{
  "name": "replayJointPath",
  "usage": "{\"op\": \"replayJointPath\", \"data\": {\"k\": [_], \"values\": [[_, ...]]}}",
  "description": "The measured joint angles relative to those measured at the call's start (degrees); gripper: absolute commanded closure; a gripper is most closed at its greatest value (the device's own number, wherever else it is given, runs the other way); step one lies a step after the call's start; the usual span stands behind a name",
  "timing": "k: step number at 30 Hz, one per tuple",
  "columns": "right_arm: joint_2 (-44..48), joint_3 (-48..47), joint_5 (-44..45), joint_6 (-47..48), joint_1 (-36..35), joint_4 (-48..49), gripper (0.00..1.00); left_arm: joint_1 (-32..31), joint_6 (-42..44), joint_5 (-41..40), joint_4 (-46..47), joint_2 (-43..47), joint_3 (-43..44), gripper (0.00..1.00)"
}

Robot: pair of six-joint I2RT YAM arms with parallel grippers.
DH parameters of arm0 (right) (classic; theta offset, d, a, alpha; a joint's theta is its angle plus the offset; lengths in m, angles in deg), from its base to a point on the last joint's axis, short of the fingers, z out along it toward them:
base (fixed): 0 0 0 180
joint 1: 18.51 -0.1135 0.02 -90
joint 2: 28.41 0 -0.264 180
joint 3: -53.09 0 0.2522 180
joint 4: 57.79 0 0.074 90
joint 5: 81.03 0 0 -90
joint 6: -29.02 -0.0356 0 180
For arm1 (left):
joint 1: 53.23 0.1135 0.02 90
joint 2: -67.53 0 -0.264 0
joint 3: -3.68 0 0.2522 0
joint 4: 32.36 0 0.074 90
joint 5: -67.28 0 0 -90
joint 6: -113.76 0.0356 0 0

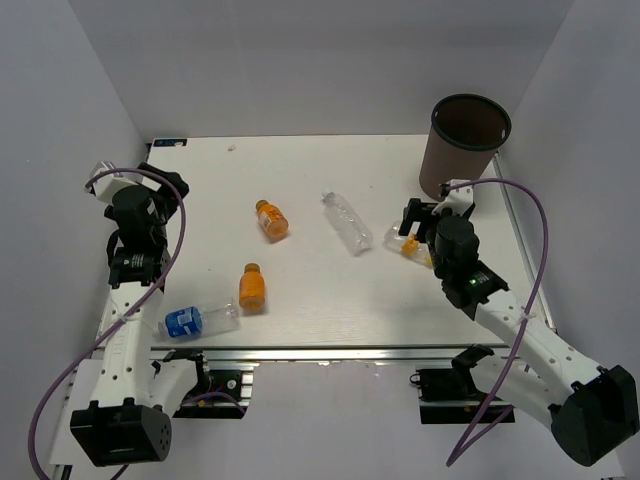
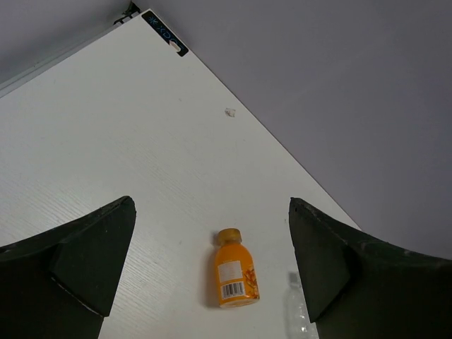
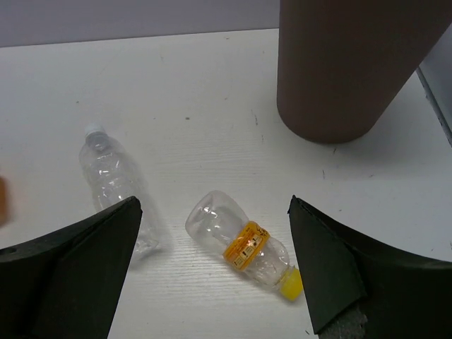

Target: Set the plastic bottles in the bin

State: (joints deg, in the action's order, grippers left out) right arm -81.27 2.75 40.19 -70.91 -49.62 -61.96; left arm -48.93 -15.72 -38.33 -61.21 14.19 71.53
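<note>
The right gripper moves down and turns next so its fingers straddle the orange label (image 1: pixel 410 246) (image 3: pixel 246 246) of the small clear bottle, because that bottle lies slantwise below them.
The brown bin (image 1: pixel 470 145) stands at the far right and also shows in the right wrist view (image 3: pixel 346 70). Two orange bottles (image 1: pixel 271 220) (image 1: pixel 252 288), a plain clear bottle (image 1: pixel 347 222) and a blue-label bottle (image 1: pixel 198 320) lie on the table. My right gripper (image 1: pixel 422 218) is open, above a small clear bottle with an orange label and yellow cap (image 3: pixel 240 247), which lies flat. The plain clear bottle (image 3: pixel 113 176) lies to its left. My left gripper (image 1: pixel 160 188) is open and empty at the far left, looking at an orange bottle (image 2: pixel 235 277).
The white table (image 1: pixel 330 170) ends at grey walls at the back and both sides. An aluminium rail (image 1: pixel 330 352) runs along the near edge. Purple cables loop beside both arms. A small speck (image 2: pixel 229 111) lies near the far edge.
</note>
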Motion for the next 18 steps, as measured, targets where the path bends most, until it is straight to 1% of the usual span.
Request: {"op": "replayJointPath", "data": {"k": [5, 10, 13, 18], "values": [[-3.21, -0.87, -4.48, 2.4, 0.57, -1.18, 0.11, 0.0, 0.02, 0.28, 0.85, -0.9, -0.57, 0.02], [-11.34, -4.83, -18.91, 7.87, 4.76, -7.69, 0.11, 0.0, 1.14, 2.67, 4.31, -3.37, -3.96, 0.02], [-14.82, -5.68, -24.9, 12.22, 6.45, -12.04, 0.11, 0.0, 2.25, 4.24, 5.51, -6.4, -5.42, 0.02], [-18.58, -5.7, -28.89, 18.43, 7.93, -16.31, 0.11, 0.0, 4.22, 5.46, 6.69, -9.7, -5.99, 0.02]]}}
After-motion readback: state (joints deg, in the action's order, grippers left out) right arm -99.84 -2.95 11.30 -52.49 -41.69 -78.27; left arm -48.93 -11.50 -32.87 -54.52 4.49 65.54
